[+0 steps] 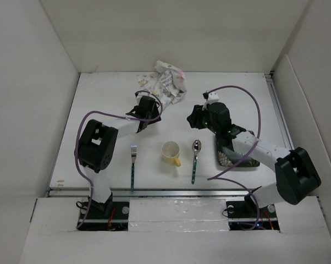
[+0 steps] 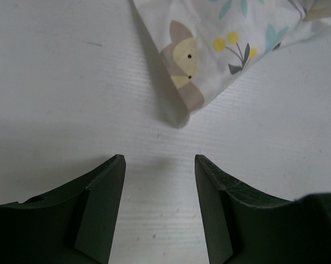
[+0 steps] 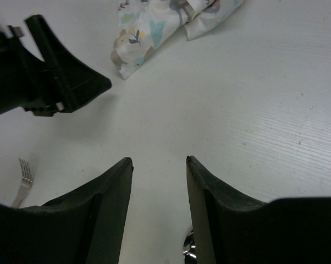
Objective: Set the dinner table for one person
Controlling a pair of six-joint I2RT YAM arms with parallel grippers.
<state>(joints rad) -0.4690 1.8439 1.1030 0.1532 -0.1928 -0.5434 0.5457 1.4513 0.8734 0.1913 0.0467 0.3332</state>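
Observation:
I should next slide my left gripper outward and bring its open fingers around the placemat's near corner (image 2: 189, 104), because that corner is just beyond the fingers and points toward them.
The white dinner table (image 1: 99, 121) holds a crumpled pastel animal-print placemat (image 1: 166, 82) at the back middle. A fork (image 1: 133, 165), a yellow cup (image 1: 170, 153) and a spoon (image 1: 194, 160) lie in a row near the front. My left gripper (image 1: 153, 104) is open and empty, just short of the placemat's near corner (image 2: 182, 82), jaws (image 2: 160, 159) low over bare table. My right gripper (image 1: 194, 116) is open and empty above the table behind the spoon, its jaws (image 3: 159, 160) apart from the placemat (image 3: 149, 27).
A dark patterned dish (image 1: 234, 157) lies at the front right, partly under my right arm. White walls enclose the table on three sides. In the right wrist view my left gripper (image 3: 50, 71) shows at upper left and the fork tines (image 3: 24, 179) at lower left.

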